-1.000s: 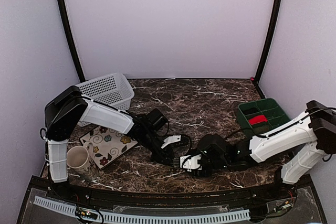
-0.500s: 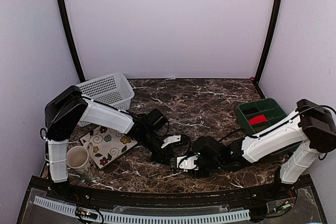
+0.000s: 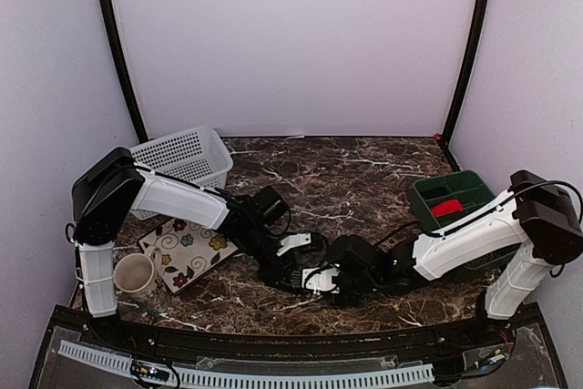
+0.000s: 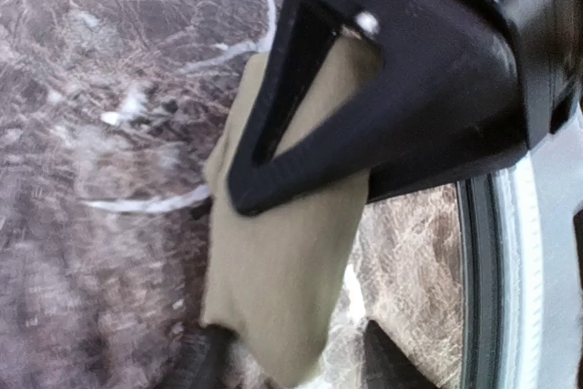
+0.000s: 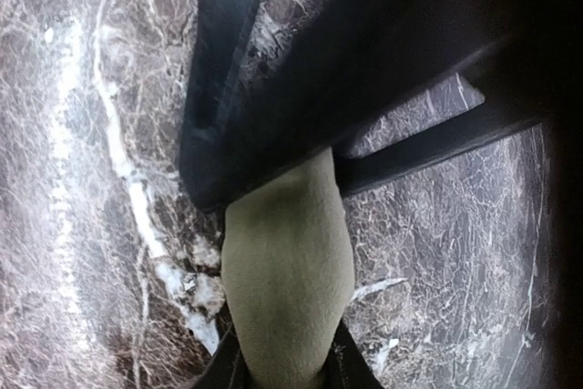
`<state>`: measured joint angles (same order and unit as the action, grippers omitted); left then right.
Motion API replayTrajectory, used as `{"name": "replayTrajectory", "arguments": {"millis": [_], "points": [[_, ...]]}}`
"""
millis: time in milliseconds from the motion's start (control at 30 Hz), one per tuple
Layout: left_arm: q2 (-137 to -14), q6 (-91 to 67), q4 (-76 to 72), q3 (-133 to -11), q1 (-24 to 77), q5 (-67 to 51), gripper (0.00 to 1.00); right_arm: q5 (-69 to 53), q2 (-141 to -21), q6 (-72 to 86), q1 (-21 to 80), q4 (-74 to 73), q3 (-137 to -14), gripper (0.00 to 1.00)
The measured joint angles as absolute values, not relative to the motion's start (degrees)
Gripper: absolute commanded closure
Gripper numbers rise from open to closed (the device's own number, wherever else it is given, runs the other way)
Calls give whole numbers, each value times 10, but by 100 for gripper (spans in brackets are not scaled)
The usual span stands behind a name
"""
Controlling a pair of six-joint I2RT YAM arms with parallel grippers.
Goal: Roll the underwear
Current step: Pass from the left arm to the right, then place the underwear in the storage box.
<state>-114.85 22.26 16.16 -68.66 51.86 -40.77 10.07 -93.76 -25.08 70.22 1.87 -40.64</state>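
My right gripper should lift outward, right in the top view, to the green bin and release the tight roll.
The olive-khaki underwear is a tight roll on the marble, also in the right wrist view as the underwear. My right gripper is shut on it, a finger pressed to each side. My left gripper straddles the same roll with its jaws open; one finger stands clear of the cloth. The right gripper's black finger lies across the roll's far end. From above, the left gripper and right gripper meet at the table's front centre and hide the roll. No pink underwear is in view.
A white mesh basket stands at the back left. A floral plate and a mug sit at the front left. On the right, a green bin holds a red roll.
My right gripper has slid left up to the left gripper and closed around the olive roll. The left gripper's jaws have opened off the roll.
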Motion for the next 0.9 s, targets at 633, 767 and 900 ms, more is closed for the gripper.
{"name": "replayTrajectory", "arguments": {"millis": [633,767,900], "points": [[-874,98,56,-652,460,-37,1,213,-773,-23,632,-31,-419,100],[-873,61,46,-671,455,6,1,284,-732,72,600,-68,-459,100],[-884,20,42,-705,452,31,1,314,-709,159,531,-136,-543,100]]}}
